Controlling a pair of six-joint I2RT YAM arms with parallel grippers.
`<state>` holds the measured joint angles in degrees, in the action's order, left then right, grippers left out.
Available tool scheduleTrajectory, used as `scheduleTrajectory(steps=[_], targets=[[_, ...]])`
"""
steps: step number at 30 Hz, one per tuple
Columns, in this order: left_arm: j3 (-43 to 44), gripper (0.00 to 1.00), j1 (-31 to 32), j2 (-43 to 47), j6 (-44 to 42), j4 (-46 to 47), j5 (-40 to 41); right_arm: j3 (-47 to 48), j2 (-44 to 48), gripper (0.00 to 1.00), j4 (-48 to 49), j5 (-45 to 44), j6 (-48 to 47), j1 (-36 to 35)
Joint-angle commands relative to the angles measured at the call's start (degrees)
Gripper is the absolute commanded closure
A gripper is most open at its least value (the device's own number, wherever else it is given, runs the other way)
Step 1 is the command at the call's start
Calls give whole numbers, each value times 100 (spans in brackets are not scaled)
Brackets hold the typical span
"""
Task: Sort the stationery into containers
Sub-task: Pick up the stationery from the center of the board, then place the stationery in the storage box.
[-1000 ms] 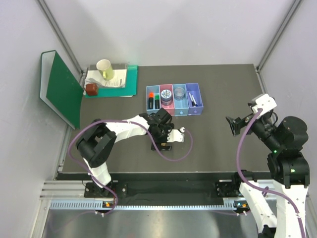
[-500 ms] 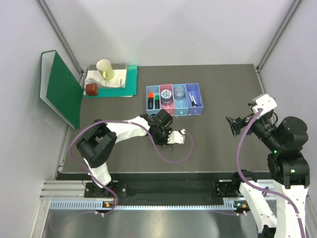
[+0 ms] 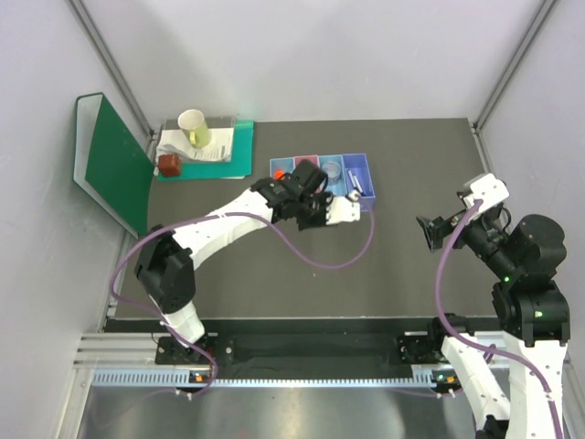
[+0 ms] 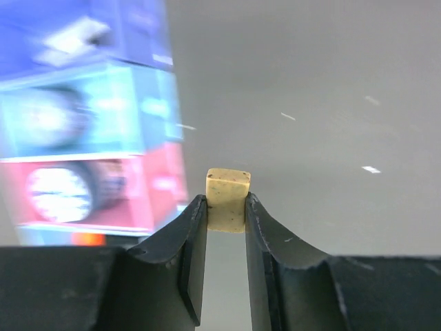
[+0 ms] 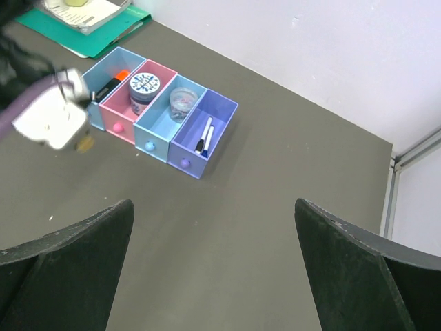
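Observation:
My left gripper moves outward over the pink bin's near end (image 4: 129, 198) next and releases the tan block (image 4: 228, 193), as that free space beside the tin lies outward of it.
My left gripper (image 4: 226, 201) is shut on the tiny tan block (image 4: 228, 193), which sticks up from between its fingertips. It holds the block (image 5: 85, 143) in the air just in front of the containers (image 3: 361, 172), near the pink bin (image 5: 114, 118). The light-blue bin (image 5: 128, 52) holds an orange-capped highlighter (image 5: 120, 74). A round patterned tin (image 5: 145, 84) is in the pink bin, and a clear tub (image 5: 182, 100) is in the blue bin (image 5: 155, 131). Two pens (image 5: 205, 134) lie in the purple bin (image 5: 200, 160). My right gripper (image 5: 213, 207) hangs wide open and empty at the right.
At the back left stand a green folder (image 3: 114, 165), a mug (image 3: 194, 126) on papers over a teal folder (image 3: 215, 169), and a red-brown object (image 3: 169, 165). The left arm's purple cable (image 3: 324, 261) loops over the mat. White walls enclose the table.
The left gripper closed on the tan block on the mat, then lifted it and carried it back and to the right, to the front of the bins. The right arm stayed still.

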<state>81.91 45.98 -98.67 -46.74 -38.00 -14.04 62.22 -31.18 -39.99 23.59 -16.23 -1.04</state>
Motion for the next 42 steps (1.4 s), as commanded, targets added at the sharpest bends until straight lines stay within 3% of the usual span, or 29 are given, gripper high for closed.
scheduleTrajectory(steps=[1, 16, 42], targets=[[659, 84, -27, -11, -194, 29, 446, 45, -37, 0, 167, -30, 85, 60], [3199, 86, -924, -2340, -476, -76, 877, 89, -2, 0, 61, -127, -21, 60], [2189, 87, -1126, -2103, -512, -155, 614, -60, 33, 0, 167, -109, 67, 69]])
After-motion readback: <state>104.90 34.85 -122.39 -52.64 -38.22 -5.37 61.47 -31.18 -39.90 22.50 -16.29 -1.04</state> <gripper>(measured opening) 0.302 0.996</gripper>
